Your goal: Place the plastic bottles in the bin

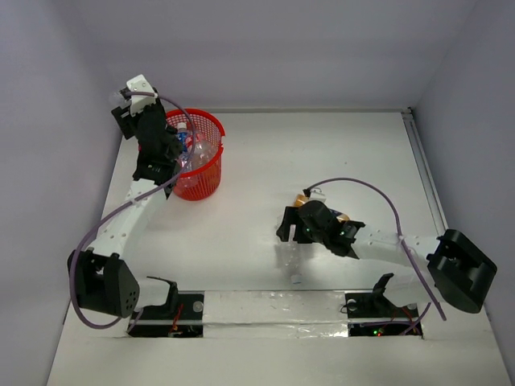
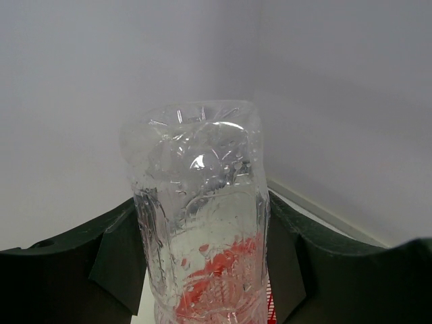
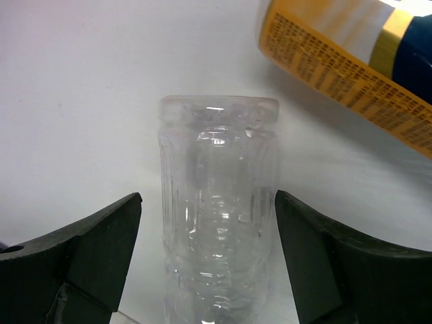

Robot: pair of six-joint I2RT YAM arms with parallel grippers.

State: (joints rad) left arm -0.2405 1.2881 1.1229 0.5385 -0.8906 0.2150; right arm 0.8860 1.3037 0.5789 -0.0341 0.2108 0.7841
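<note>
The clear bottle lies lengthwise between the robot's open fingers, so the right gripper should come down around its far end (image 3: 219,138) and close on it from both sides.
The red mesh bin (image 1: 211,120) stands at the far left with some bottles (image 1: 187,141) inside. My left gripper (image 1: 179,155) is over the bin's far-left rim, shut on a clear bottle (image 1: 203,152). In the left wrist view this bottle (image 2: 196,202) fills the gap between the fingers (image 2: 118,263), with red showing through it. My right gripper (image 1: 291,233) is open and low at mid-table, astride a clear bottle (image 1: 290,259) lying on the table. In the right wrist view that bottle (image 3: 217,202) has gaps to both fingers (image 3: 108,236). An orange bottle (image 3: 344,61) with a dark label lies just beyond, partly hidden under the arm (image 1: 304,198).
A shiny taped strip (image 1: 273,310) runs along the near edge between the arm bases. A metal rail (image 1: 426,177) lines the table's right edge. White walls close in the back and both sides.
</note>
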